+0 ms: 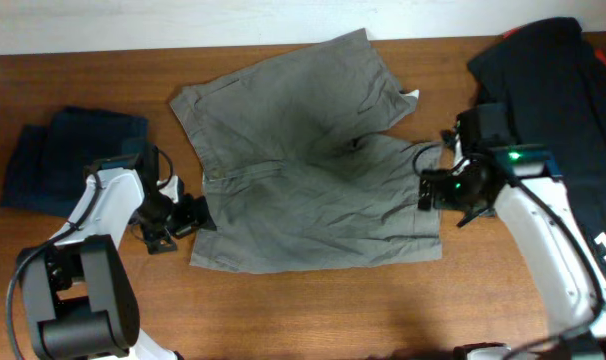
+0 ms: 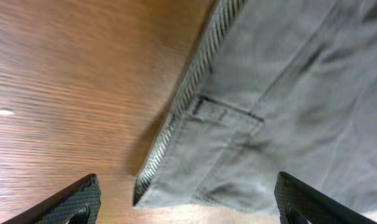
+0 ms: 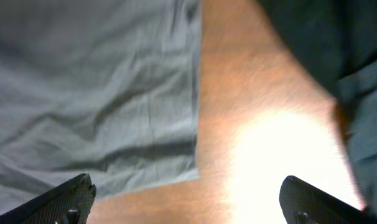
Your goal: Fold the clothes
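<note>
My left gripper moves down and slightly back onto the shorts' near waistband corner (image 1: 200,258) (image 2: 150,194) next, because that corner lies flat on the tabletop between its open fingers.
The clothes in play are mid-grey shorts (image 1: 303,170), lying flat on the wooden table (image 1: 313,310) with the waistband at the left and the two legs pointing right. A white label (image 1: 413,95) peeks out at their top right. My left gripper (image 1: 196,220) sits at the shorts' lower left corner, open. In the left wrist view the waistband corner of the shorts (image 2: 195,162) lies between the spread fingers (image 2: 70,202) of the left gripper (image 2: 188,208), held by neither. My right gripper (image 1: 425,190) is at the shorts' right edge, open. Its wrist view shows the hem (image 3: 176,155) and bare wood between the jaws (image 3: 188,202).
A folded navy piece (image 1: 63,155) lies at the far left of the table. A black garment (image 1: 563,90) (image 3: 325,43) is heaped at the right, close behind my right arm. Bare wood runs along the front edge.
</note>
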### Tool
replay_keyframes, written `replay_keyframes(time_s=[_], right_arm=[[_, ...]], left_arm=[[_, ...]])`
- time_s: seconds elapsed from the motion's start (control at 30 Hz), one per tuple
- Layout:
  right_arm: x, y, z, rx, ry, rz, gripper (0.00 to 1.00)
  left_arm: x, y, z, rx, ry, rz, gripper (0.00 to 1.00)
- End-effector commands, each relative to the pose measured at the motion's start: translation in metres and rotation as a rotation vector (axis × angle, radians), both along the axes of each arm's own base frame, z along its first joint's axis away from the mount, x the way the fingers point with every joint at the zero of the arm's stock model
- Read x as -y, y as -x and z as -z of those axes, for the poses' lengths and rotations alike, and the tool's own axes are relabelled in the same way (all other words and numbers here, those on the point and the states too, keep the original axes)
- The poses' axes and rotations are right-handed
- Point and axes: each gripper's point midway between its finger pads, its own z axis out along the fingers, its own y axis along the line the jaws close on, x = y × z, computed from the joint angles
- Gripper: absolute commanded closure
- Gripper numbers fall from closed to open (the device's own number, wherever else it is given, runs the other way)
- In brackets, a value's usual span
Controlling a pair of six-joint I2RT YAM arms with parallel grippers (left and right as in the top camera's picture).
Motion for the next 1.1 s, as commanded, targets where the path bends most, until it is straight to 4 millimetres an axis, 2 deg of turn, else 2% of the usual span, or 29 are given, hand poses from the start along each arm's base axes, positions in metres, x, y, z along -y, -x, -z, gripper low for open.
replay_keyframes(time_s=[0.0,0.1,0.27,0.37,0.57,0.77,0.83,0.97,1.0,1.07], right_arm=[[-0.007,0.017,0.033,-0.103,-0.063,0.038,0.01],[-0.007,0.026,0.056,-0.131,-0.107,0.078,0.01],[-0.015,0.031,0.088,-0.118,-0.230,0.108,0.00],[-0.017,0.036,0.097,-0.124,-0.243,0.107,0.02],[-0.016,0.031,0.099,-0.096,-0.239,0.106,0.02],[-0.015,0.028,0.099,-0.084,-0.236,0.105,0.02],[-0.015,0.027,0.099,-0.082,-0.236,0.105,0.02],[-0.015,0.027,0.099,-0.082,-0.236,0.105,0.02],[-0.015,0.027,0.099,-0.082,-0.236,0.105,0.02],[-0.015,0.027,0.099,-0.082,-0.236,0.105,0.02]], left_arm=[[0.018,0.009,0.005,0.011,0.107,0.066,0.16],[0.035,0.008,0.005,0.053,0.212,0.102,0.17],[0.035,0.012,0.009,0.048,0.213,0.101,0.17],[0.035,0.013,0.010,0.045,0.213,0.101,0.17],[0.028,0.022,0.015,0.006,0.165,0.099,0.17],[0.029,0.037,0.012,-0.090,0.163,0.012,0.16],[0.020,0.038,0.015,-0.121,0.098,-0.049,0.16],[0.008,0.034,0.020,-0.139,0.011,-0.169,0.14],[0.004,0.028,0.022,-0.130,-0.014,-0.224,0.08],[0.004,0.026,0.023,-0.140,-0.023,-0.293,0.06]])
